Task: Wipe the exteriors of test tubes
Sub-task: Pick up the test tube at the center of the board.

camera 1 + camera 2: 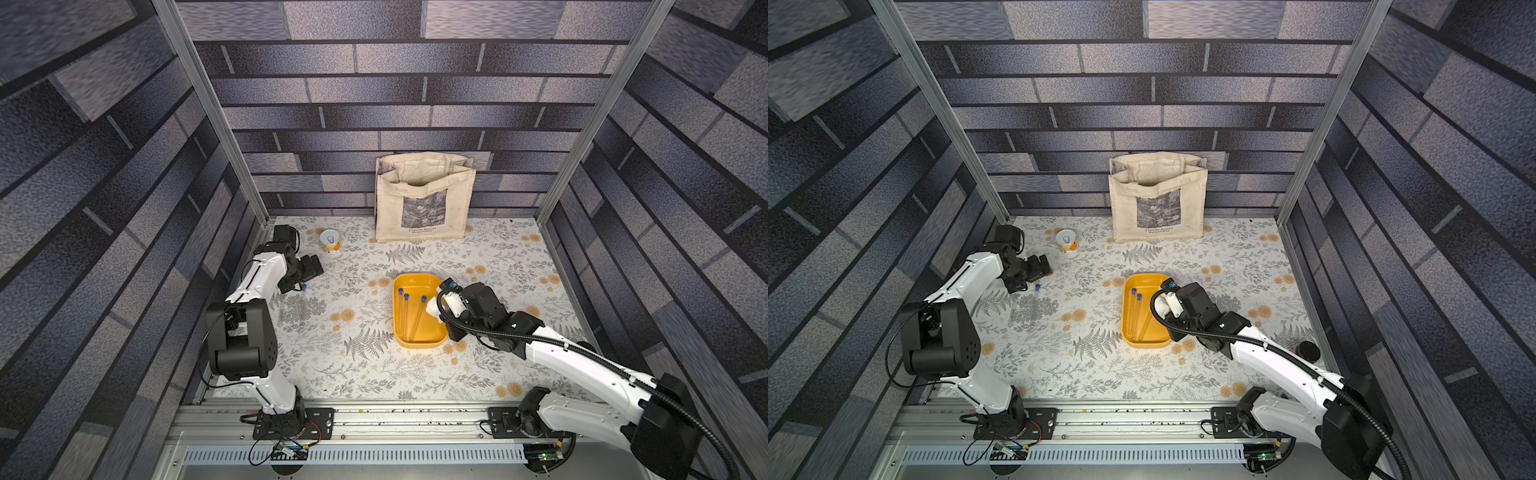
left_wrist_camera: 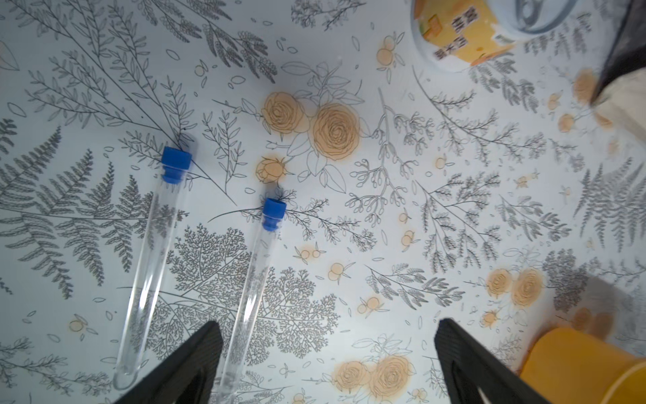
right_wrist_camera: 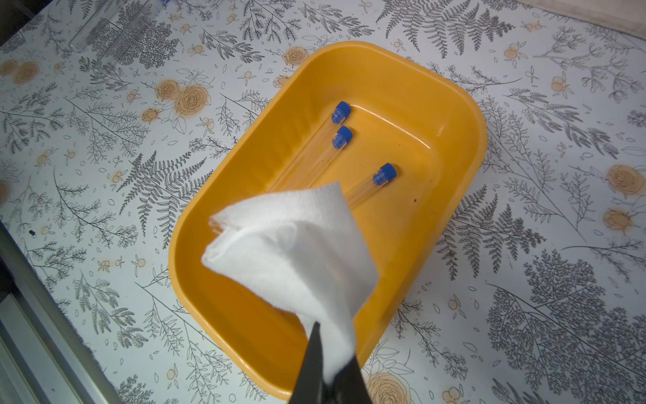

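I should next lower my left gripper's open fingers around the blue cap of the test tube (image 1: 304,288) (image 2: 273,210), which lies below it just inside one fingertip, with both sides clear.
Two clear test tubes with blue caps lie side by side on the flowered table: one (image 2: 150,266) clear of the fingers, the other (image 2: 255,290) just inside one finger. My left gripper (image 2: 328,325) hangs open above them and holds nothing. In a top view it (image 1: 309,270) is at the table's left, with one blue cap (image 1: 304,287) beside it. Three more test tubes (image 3: 370,185) lie in the yellow tray (image 3: 482,140). My right gripper (image 3: 332,346) is shut on a folded white cloth (image 3: 297,245) that hangs over the tray (image 1: 419,344).
A small can (image 1: 330,240) stands at the back left, near the left arm. A cream tote bag (image 1: 424,199) leans on the back wall. A black round thing (image 1: 1308,351) sits by the right wall. Metal rails run along the table's front edge.
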